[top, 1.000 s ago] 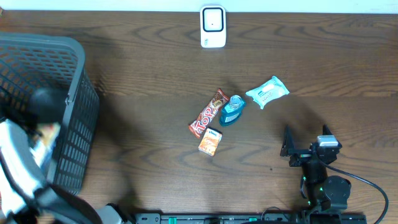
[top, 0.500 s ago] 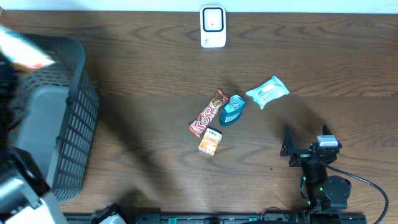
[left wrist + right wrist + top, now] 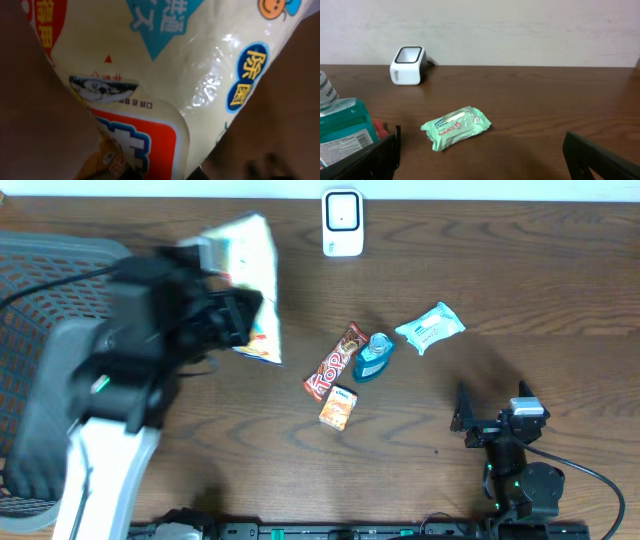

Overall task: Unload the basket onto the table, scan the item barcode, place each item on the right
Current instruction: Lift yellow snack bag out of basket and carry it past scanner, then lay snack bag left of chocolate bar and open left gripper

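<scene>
I should next move my left gripper to the right in the overhead view, lower it and let go of the packet (image 3: 252, 270) on the clear tabletop (image 3: 302, 352) beside the red candy bar.
A cream packet (image 3: 252, 270) with red and blue print hangs in the air left of the table's middle. My left gripper (image 3: 240, 315) is shut on its lower end. In the left wrist view the packet (image 3: 180, 70) fills the frame and hides the fingers. No barcode shows on the face in view. The white scanner (image 3: 342, 222) stands at the table's back edge, to the right of the packet; it also shows in the right wrist view as the scanner (image 3: 408, 65). Near the front right, my right gripper (image 3: 492, 408) rests open and holds nothing, its jaws (image 3: 487, 165) wide apart.
A grey mesh basket (image 3: 40, 300) sits at the left edge under my left arm. In the middle lie a red candy bar (image 3: 335, 362), a blue bottle (image 3: 373, 358), a small orange box (image 3: 338, 407) and a green wipes pack (image 3: 430, 327).
My left arm has come up out of the basket with the cream packet and swung right over the table toward the scanner. The right arm has stayed still.
</scene>
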Robot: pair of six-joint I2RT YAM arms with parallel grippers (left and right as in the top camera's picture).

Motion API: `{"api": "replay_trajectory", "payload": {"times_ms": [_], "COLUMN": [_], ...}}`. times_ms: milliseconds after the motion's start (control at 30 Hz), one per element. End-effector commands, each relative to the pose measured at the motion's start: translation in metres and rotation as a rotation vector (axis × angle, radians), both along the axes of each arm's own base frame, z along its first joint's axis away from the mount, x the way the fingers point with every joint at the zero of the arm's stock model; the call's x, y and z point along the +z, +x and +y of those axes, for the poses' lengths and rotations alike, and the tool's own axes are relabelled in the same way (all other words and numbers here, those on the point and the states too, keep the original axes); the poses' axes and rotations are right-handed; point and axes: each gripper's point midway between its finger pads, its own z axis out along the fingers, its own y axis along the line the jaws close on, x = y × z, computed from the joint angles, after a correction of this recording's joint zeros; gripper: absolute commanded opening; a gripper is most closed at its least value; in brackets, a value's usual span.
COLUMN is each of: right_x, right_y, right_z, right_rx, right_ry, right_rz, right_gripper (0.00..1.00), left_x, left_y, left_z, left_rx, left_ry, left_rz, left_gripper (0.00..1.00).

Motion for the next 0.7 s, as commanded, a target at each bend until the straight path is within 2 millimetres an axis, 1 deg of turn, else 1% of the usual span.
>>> {"api": "replay_trajectory", "payload": {"times_ms": [0, 33, 100, 133, 200, 300, 367, 433, 500, 567, 667], "right_x": [0.000, 0.000, 0.000, 0.000, 0.000, 0.000, 0.000, 0.000, 0.000, 0.000, 0.000], "right_y": [0.000, 0.000, 0.000, 0.000, 0.000, 0.000, 0.000, 0.000, 0.000, 0.000, 0.000], "right_z": [0.001, 0.001, 0.001, 0.001, 0.001, 0.001, 0.001, 0.001, 0.001, 0.001, 0.001], "right_rx": [0.003, 0.003, 0.003, 0.003, 0.003, 0.003, 0.003, 0.003, 0.003, 0.002, 0.003], "right_ry": [0.013, 0.013, 0.013, 0.013, 0.013, 0.013, 0.013, 0.013, 0.013, 0.013, 0.013], "right_rz": [0.000, 0.000, 0.000, 0.000, 0.000, 0.000, 0.000, 0.000, 0.000, 0.000, 0.000], "right_gripper": [0.99, 0.99, 0.99, 0.99, 0.99, 0.99, 0.99, 0.99, 0.99, 0.99, 0.99], "left_x": [-0.067, -0.081, -0.116, -0.130, -0.162, -0.205, -0.226, -0.241, -0.251, -0.257, -0.259], "left_y": [0.024, 0.027, 0.033, 0.036, 0.040, 0.043, 0.042, 0.039, 0.035, 0.033, 0.033], "left_z": [-0.018, -0.027, -0.045, -0.049, -0.055, -0.057, -0.058, -0.062, -0.066, -0.069, -0.067], "left_rx": [-0.017, -0.040, -0.080, -0.084, -0.071, -0.026, -0.021, -0.032, -0.046, -0.053, -0.031], "left_ry": [0.212, 0.224, 0.260, 0.277, 0.315, 0.373, 0.405, 0.425, 0.440, 0.459, 0.503], "left_rz": [0.118, 0.150, 0.229, 0.262, 0.335, 0.437, 0.481, 0.515, 0.534, 0.541, 0.532], "left_gripper": [0.07, 0.07, 0.07, 0.07, 0.07, 0.07, 0.07, 0.07, 0.07, 0.07, 0.08]}}
